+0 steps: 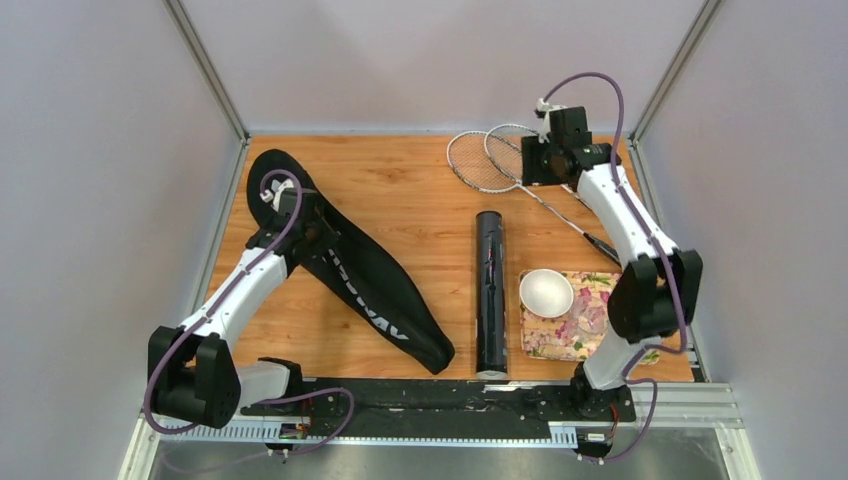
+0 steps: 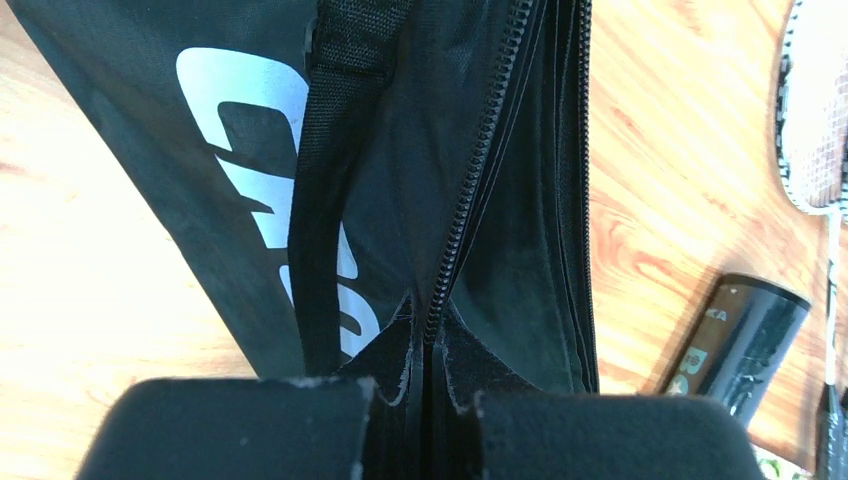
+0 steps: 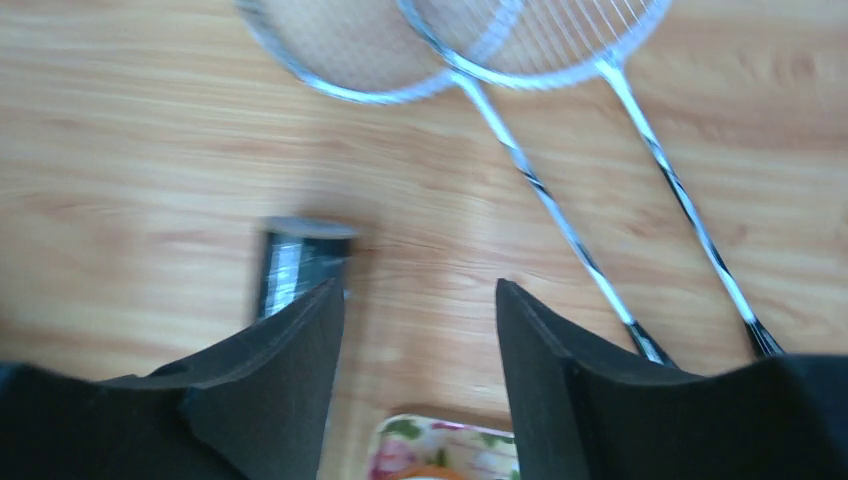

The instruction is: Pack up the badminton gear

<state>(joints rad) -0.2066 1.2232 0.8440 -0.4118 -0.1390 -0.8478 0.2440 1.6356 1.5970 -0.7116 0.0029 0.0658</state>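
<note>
The head of the far racket lies on top, so the right gripper will next move to its right in the top view and go down around the far racket's shaft (image 1: 577, 195) (image 3: 663, 163) below.
The black CROSSWAY racket bag (image 1: 370, 290) lies diagonally on the left of the table. My left gripper (image 1: 300, 218) is shut on the bag's zipper edge; in the left wrist view the bag (image 2: 230, 150) fills the middle of the frame and the gripper (image 2: 425, 350) pinches the fabric by the zipper. Two silver rackets (image 1: 485, 160) lie at the back right, crossed. My right gripper (image 1: 532, 162) hovers over their heads, open and empty (image 3: 420, 300), with the rackets (image 3: 560, 220) beyond its fingertips. The long dark tube (image 1: 490, 290) lies in the middle. No shuttlecock shows clearly.
A small white bowl (image 1: 546, 292) sits on the flower-patterned tray (image 1: 560, 340) at the near right, partly under the right arm. The tray's edge (image 3: 450, 450) shows between the right fingers. Frame posts and walls stand round the table.
</note>
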